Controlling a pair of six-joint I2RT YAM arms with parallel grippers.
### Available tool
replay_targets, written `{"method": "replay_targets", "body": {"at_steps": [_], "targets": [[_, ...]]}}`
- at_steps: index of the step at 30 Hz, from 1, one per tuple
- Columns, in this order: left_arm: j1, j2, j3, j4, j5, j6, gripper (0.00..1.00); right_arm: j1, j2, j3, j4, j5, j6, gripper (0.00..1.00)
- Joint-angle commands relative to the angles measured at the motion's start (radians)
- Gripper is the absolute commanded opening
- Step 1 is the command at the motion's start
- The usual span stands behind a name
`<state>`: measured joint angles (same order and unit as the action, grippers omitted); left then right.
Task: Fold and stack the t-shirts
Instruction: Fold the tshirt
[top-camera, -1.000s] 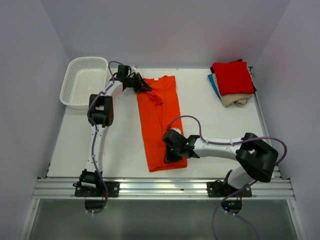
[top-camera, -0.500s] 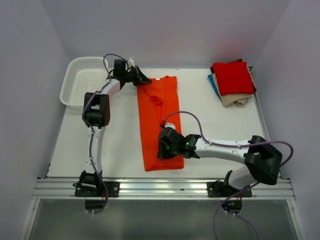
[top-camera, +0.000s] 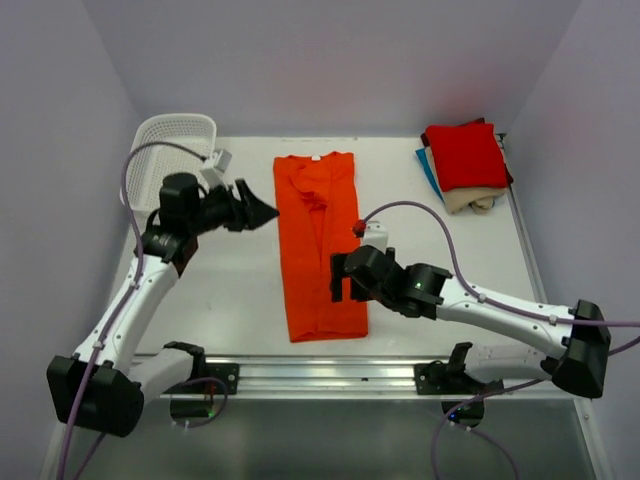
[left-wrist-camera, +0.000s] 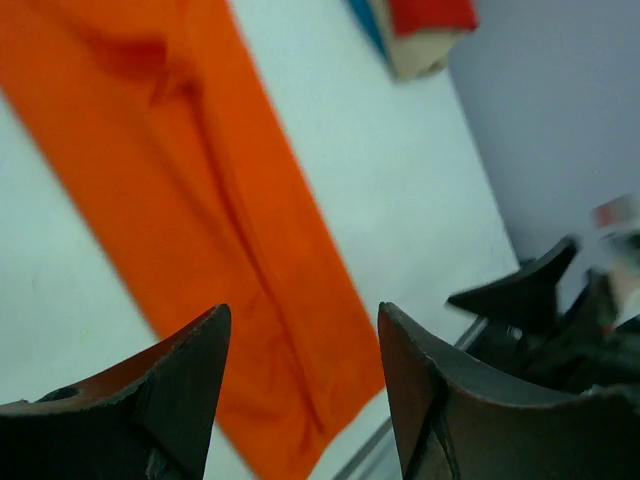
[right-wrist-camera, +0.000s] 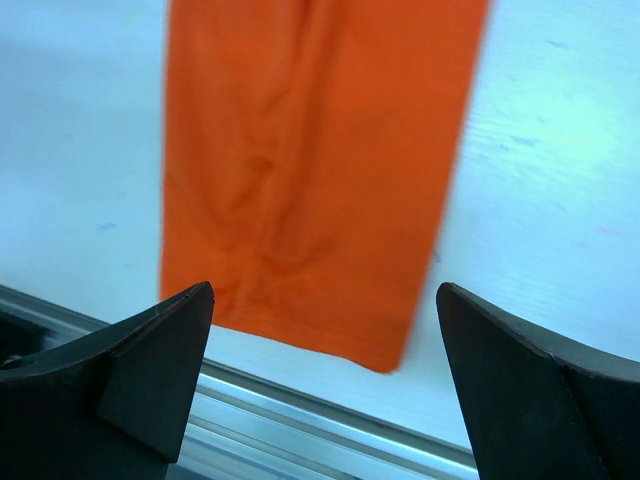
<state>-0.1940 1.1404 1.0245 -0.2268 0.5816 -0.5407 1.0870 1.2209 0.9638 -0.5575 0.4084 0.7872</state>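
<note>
Next, my right gripper moves down and back onto the t-shirt's hem corner on the stack's side (top-camera: 364, 333) (right-wrist-camera: 384, 362) to close there, since that corner lies below it, nearer the bar.
An orange t-shirt (top-camera: 318, 245) lies flat down the middle of the table, folded lengthwise into a long strip with its collar at the far end. My left gripper (top-camera: 268, 212) hangs open just left of the strip's upper half, holding nothing. In the left wrist view the orange t-shirt (left-wrist-camera: 200, 200) runs past the left gripper (left-wrist-camera: 300, 370). My right gripper (top-camera: 337, 280) hovers open over the strip's lower right part. Between the wide-apart fingers of the right gripper (right-wrist-camera: 325, 295) shows the hem end of the orange t-shirt (right-wrist-camera: 310, 170). Folded t-shirts (top-camera: 465, 160), red on top, are stacked at the far right.
A white mesh basket (top-camera: 170, 150) stands at the far left corner. The metal rail (top-camera: 330, 375) runs along the near table edge, close to the shirt's hem. Purple walls close in the back and both sides.
Both grippers went from shut to open and let go of the orange shirt. The left arm pulled back from the collar end toward the near left; the right gripper lifted off the hem.
</note>
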Motion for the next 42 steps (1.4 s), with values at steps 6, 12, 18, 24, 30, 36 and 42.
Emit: {"method": "replay_targets", "body": {"at_steps": [6, 12, 18, 24, 30, 36, 42], "targets": [[-0.025, -0.380, -0.520, -0.187, 0.067, -0.099, 0.68, -0.009, -0.360, -0.253, -0.101, 0.101, 0.179, 0.89], [-0.033, -0.459, -0.661, -0.125, 0.208, -0.188, 0.66, -0.009, -0.448, -0.395, -0.001, -0.039, 0.260, 0.88], [-0.113, -0.406, -0.731, -0.149, 0.184, -0.220, 0.64, -0.010, -0.411, -0.494, 0.094, -0.141, 0.360, 0.87], [-0.248, -0.323, -0.802, -0.083, 0.091, -0.271, 0.59, -0.010, -0.344, -0.543, 0.166, -0.175, 0.408, 0.86], [-0.329, -0.216, -0.837, 0.015, 0.009, -0.307, 0.56, -0.029, -0.324, -0.582, 0.208, -0.184, 0.420, 0.84], [-0.370, -0.148, -0.814, 0.067, -0.106, -0.353, 0.52, -0.061, -0.314, -0.609, 0.228, -0.189, 0.415, 0.82], [-0.410, -0.104, -0.802, 0.121, -0.218, -0.415, 0.49, -0.085, -0.287, -0.639, 0.277, -0.218, 0.414, 0.73]]}}
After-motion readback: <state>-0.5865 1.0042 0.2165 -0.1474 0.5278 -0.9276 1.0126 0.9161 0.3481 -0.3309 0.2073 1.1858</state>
